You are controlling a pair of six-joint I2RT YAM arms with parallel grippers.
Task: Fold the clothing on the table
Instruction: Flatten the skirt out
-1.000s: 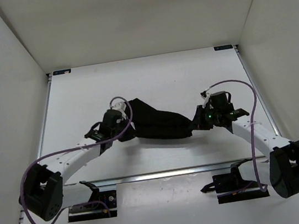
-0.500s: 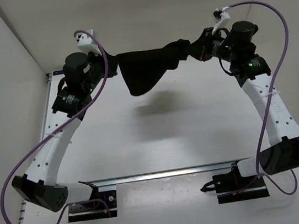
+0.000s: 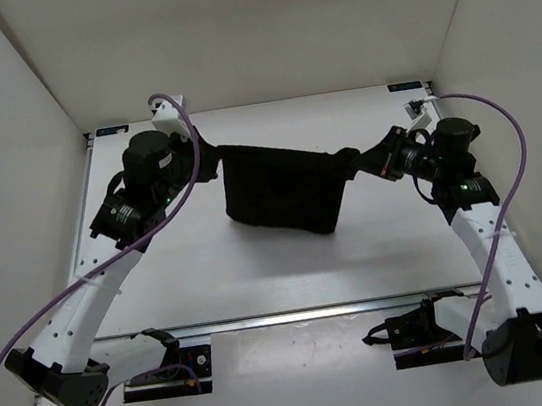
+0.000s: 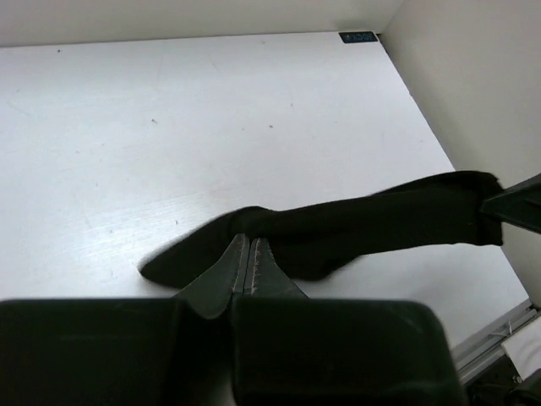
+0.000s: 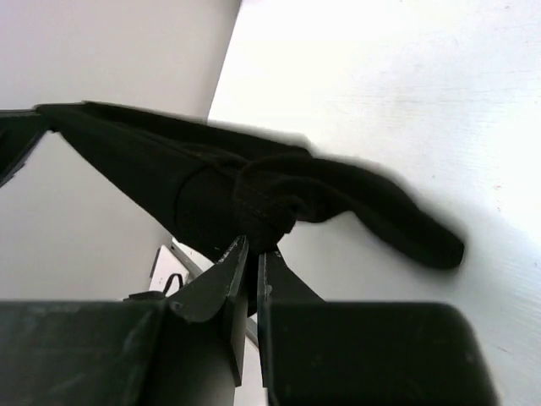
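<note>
The black clothing (image 3: 285, 191) is still hanging above the table, so the right gripper should lower its corner of the clothing onto the tabletop, outward of the drooping edge, and let go of it.
The black clothing (image 3: 285, 191) hangs stretched between both grippers above the white table (image 3: 261, 275), its lower edge drooping toward the surface. My left gripper (image 3: 213, 163) is shut on the garment's left top corner; in the left wrist view its jaws (image 4: 247, 245) pinch the cloth (image 4: 372, 228), which runs off to the right. My right gripper (image 3: 364, 162) is shut on the right top corner; in the right wrist view the bunched fabric (image 5: 254, 190) sits between the fingertips (image 5: 252, 247). Whether the hem touches the table I cannot tell.
White walls (image 3: 25, 177) close in the table on the left, back and right. Metal rails (image 3: 297, 314) run along the near edge by the arm bases. Purple cables (image 3: 487, 122) loop off both arms.
A second ago both grippers were low near the front with the clothing bunched. They lifted it high toward the back, then lowered; now it hangs spread wide between them.
</note>
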